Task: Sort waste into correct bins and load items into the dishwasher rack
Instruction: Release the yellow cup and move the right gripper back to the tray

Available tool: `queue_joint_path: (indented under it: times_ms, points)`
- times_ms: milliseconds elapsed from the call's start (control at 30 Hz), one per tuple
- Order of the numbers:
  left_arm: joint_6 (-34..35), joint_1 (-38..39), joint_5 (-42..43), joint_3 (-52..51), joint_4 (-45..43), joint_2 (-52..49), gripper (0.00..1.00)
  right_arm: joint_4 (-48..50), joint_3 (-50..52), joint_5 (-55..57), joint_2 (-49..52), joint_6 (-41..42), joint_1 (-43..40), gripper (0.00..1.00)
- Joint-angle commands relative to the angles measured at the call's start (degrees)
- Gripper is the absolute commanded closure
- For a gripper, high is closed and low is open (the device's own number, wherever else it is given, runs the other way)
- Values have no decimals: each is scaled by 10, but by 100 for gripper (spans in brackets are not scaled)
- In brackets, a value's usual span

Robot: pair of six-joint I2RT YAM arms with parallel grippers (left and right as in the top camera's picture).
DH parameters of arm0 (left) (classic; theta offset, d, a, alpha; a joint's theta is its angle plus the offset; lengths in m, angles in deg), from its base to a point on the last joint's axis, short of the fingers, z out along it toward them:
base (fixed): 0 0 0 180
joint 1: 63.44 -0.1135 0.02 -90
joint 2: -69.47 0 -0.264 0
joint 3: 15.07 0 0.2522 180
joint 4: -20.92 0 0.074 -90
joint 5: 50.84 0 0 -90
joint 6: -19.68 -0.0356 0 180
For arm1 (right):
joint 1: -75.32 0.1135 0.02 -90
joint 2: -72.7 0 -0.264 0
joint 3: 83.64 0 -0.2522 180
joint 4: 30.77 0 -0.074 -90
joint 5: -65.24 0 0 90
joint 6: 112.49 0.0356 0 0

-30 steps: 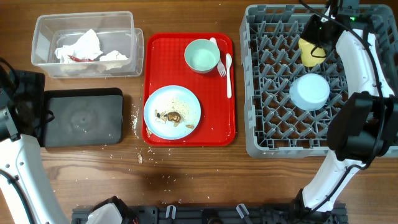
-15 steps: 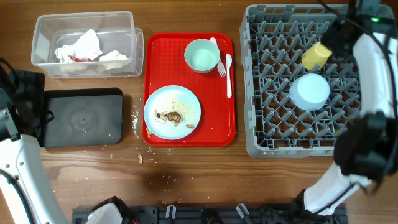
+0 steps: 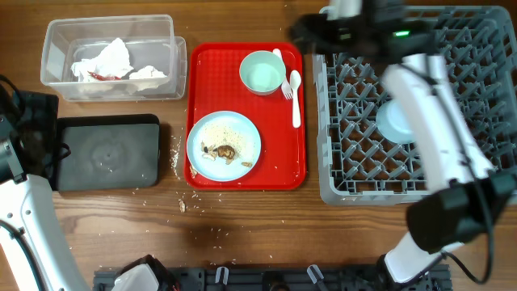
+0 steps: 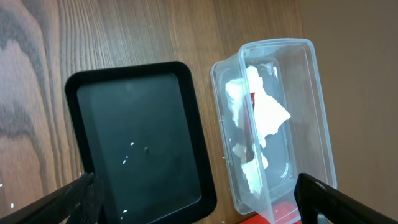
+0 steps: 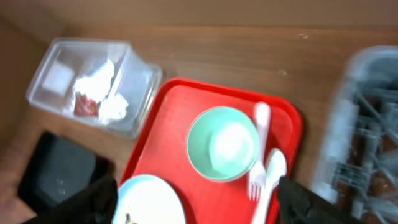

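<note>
The fork and spoon crowd the other side of the pale green bowl, so the right gripper should next go down, away from the rack [image 3: 355, 174], onto the bowl's rim on the tub side.
The pale green bowl [image 3: 262, 73], a white fork [image 3: 286, 79] and a white spoon [image 3: 296, 97] lie on the red tray [image 3: 202, 61]. Beside them sits a light blue plate [image 3: 224, 145] carrying brown food scraps [image 3: 222, 151]. My right gripper [image 5: 199, 205] hangs open and empty above the tray's far right corner, by the dishwasher rack [image 3: 355, 174]. A light blue bowl [image 3: 394, 123] in the rack is partly covered by the right arm. Stained napkins [image 4: 258, 118] lie in the clear tub [image 4: 311, 124]. The black tray [image 4: 137, 137] is beneath my open left gripper [image 4: 199, 208].
Pale crumbs [image 3: 176, 153] are scattered on the wooden table between the black tray and the red tray and in front of it. The right arm [image 3: 436, 129] stretches diagonally over the rack. The left arm [image 3: 24, 153] stands at the table's left edge.
The right gripper held a yellow cup over the rack's far side; it has opened and swung left to the red tray's corner. The cup no longer shows. The left arm has not moved.
</note>
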Motion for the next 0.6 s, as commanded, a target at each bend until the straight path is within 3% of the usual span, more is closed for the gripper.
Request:
queue_joint_path:
  times_ms: [0, 167, 367, 500, 567]
  points:
    - [-12, -4, -2, -2, -1, 2, 0, 43, -2, 131, 46, -42, 94, 13]
    - [-12, -4, -2, -2, -1, 2, 0, 129, -2, 265, 135, -29, 179, 12]
    - [-12, -4, -1, -2, -1, 2, 0, 137, -1, 273, 227, -23, 189, 13]
    - [-12, -4, -1, -2, -1, 2, 0, 133, -1, 264, 259, -46, 189, 30]
    - [-12, -4, -1, -2, -1, 2, 0, 129, -1, 264, 271, -46, 189, 31]
